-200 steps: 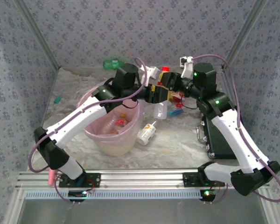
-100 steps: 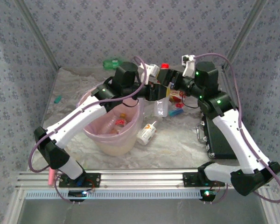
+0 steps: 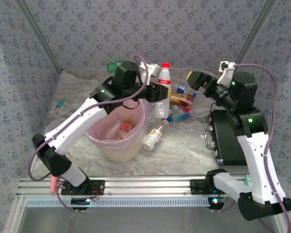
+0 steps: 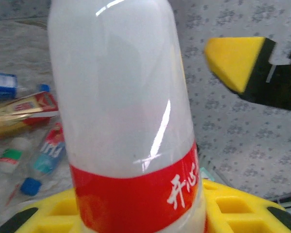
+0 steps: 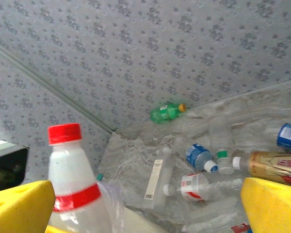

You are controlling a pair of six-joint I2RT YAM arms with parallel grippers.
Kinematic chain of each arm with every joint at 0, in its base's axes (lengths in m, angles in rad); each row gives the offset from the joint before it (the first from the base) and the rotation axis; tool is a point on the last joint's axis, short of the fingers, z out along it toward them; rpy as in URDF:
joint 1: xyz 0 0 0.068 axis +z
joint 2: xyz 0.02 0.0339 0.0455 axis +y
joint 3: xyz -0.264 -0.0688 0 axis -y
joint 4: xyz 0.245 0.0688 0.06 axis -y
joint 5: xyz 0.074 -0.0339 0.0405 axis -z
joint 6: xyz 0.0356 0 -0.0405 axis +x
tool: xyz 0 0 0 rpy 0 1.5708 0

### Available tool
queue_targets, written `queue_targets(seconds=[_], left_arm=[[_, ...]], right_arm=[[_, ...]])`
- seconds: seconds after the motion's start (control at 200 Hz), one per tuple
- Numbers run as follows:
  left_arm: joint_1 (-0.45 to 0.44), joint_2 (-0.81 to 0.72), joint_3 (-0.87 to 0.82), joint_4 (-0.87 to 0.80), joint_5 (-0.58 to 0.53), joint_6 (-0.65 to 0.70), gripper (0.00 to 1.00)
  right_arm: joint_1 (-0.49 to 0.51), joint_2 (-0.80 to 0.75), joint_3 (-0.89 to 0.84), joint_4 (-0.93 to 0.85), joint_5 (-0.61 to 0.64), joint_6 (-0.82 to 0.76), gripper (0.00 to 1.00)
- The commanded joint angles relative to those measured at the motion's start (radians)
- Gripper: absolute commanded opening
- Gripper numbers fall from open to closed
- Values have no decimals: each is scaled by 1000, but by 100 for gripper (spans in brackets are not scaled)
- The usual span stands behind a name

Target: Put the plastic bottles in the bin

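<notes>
The bottle still hangs outside, so my left gripper should next cross the bin's rim, go down into the bin's opening point(image 3: 114, 123) and release it.
A white plastic bottle point(image 3: 163, 80) with a red cap and red label stands upright in the air just right of the bin point(image 3: 103, 141), a beige bucket lined with a pink bag. My left gripper point(image 3: 158, 93) is shut on the bottle's body. In the left wrist view the bottle point(image 4: 126, 107) rises between the yellow jaws of that gripper point(image 4: 140, 221). My right gripper point(image 3: 192, 79) hangs open to the right of it, apart from it; its wrist view shows the gripper point(image 5: 145, 208) empty, with the bottle point(image 5: 70, 184) at the left. More bottles point(image 3: 180, 99) lie behind the bin.
A green bottle point(image 5: 166, 112) lies by the back wall. Several bottles point(image 3: 153, 137) lie right of the bin, and several lie inside it point(image 3: 124, 127). A black case point(image 3: 228, 141) sits under the right arm. A teal object point(image 3: 60, 103) and a pink cylinder point(image 3: 53, 183) are at the left.
The right gripper opened, let go of the white bottle and drew back to the right. The left gripper closed on the bottle, which now stands upright and higher.
</notes>
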Motion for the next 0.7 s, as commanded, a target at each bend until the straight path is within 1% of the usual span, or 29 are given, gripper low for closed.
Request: queue_targets(seconds=[0.0, 0.095, 0.115, 0.215, 0.315, 0.425, 0.56, 0.695], left_arm=[[57, -103, 65, -108, -61, 62, 32], [120, -168, 76, -201, -102, 91, 28], [131, -181, 76, -243, -111, 97, 27], [187, -251, 63, -364, -161, 128, 27], [220, -317, 16, -452, -203, 144, 27], [234, -387, -70, -456, -210, 127, 27], [235, -399, -147, -530, -301, 130, 27], [230, -401, -244, -577, -406, 148, 27]], right_arm=[[-26, -6, -32, -76, -30, -46, 100], [-38, -12, -62, -123, -29, -71, 100], [-40, -13, -69, -127, -28, -75, 100], [-55, -16, -106, -144, -30, -94, 100], [-69, -12, -130, -158, -39, -110, 100], [-77, 7, -142, -159, -47, -125, 100], [-77, 27, -161, -151, -53, -128, 100], [-77, 28, -174, -168, -20, -137, 100]])
